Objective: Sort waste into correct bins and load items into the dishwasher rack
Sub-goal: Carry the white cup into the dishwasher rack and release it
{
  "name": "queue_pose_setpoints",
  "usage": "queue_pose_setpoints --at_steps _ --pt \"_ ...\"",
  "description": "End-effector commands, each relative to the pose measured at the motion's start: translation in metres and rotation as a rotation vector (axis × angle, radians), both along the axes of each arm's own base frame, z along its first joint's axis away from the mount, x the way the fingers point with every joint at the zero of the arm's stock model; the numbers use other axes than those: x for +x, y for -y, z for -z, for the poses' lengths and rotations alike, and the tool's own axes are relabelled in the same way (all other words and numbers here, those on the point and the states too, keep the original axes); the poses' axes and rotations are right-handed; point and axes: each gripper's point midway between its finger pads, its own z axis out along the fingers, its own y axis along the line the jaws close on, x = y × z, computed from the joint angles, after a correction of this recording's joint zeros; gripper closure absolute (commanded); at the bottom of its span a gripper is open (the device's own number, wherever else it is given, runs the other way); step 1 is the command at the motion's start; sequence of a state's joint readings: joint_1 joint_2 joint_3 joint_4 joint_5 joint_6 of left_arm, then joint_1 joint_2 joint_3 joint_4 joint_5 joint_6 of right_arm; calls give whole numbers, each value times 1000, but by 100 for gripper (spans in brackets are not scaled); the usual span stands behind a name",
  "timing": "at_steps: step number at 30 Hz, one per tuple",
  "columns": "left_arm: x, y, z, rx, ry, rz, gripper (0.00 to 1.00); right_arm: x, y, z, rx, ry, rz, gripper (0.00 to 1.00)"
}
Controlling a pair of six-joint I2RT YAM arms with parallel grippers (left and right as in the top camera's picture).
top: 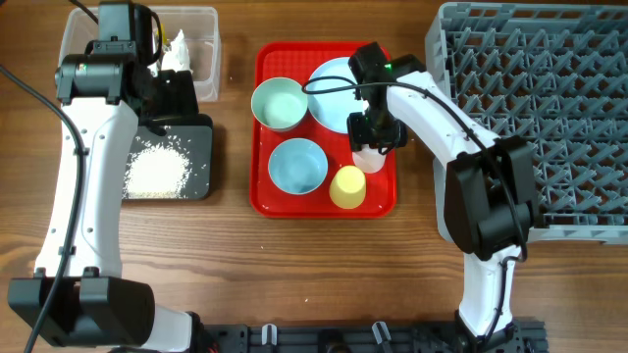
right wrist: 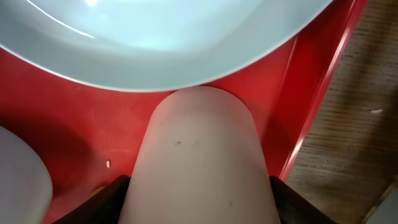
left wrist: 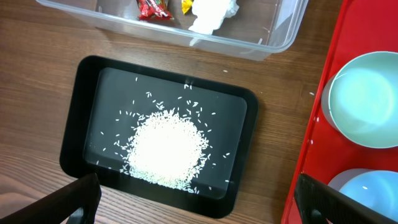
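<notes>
My right gripper holds the cup. It should carry the cup across the rack to its empty near corner (top: pixel 594 196), far to the right in the overhead view, and let go of it there.
My right gripper (top: pixel 375 137) (right wrist: pixel 199 202) is shut on the small white cup (top: pixel 369 162) (right wrist: pixel 199 149) over the red tray (top: pixel 263 59), next to the pale blue plate (top: pixel 332 83) (right wrist: pixel 155 37). Two blue-green bowls (top: pixel 280 103) (top: pixel 297 165) and the yellow cup (top: pixel 347 186) stand on the tray. My left gripper (left wrist: pixel 199 210) is open and empty above the black tray (left wrist: pixel 71 124), which holds the rice heap (left wrist: pixel 165 149) (top: pixel 157 172). The clear tub (left wrist: pixel 249 46) (top: pixel 201 29) holds red (left wrist: pixel 152 7), yellow (left wrist: pixel 186 5) and white (left wrist: pixel 214 12) wrappers. The spoon is out of view.
The grey dishwasher rack (top: pixel 535 108) fills the right side, close to the red tray's right edge. A few stray grains lie on the red tray (right wrist: pixel 74 124). Bare wood table (top: pixel 294 275) lies in front of the trays.
</notes>
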State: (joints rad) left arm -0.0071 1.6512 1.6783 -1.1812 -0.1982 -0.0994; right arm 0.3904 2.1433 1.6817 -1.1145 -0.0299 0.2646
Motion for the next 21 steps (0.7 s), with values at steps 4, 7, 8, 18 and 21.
queue_pose_setpoints --at_steps 4,7,8,18,21 --pt "0 -5 1 12 0 -18 0 -8 3 -22 7 -27 6 56" --pt "0 -5 1 12 0 -18 0 -3 3 -69 37 49 8 60" --pt "0 -5 1 12 0 -18 0 -3 4 -82 46 70 9 60" --pt "0 -5 1 12 0 -18 0 -36 110 -196 69 245 206 60" --pt "0 -5 1 12 0 -18 0 -43 171 -211 46 287 359 60"
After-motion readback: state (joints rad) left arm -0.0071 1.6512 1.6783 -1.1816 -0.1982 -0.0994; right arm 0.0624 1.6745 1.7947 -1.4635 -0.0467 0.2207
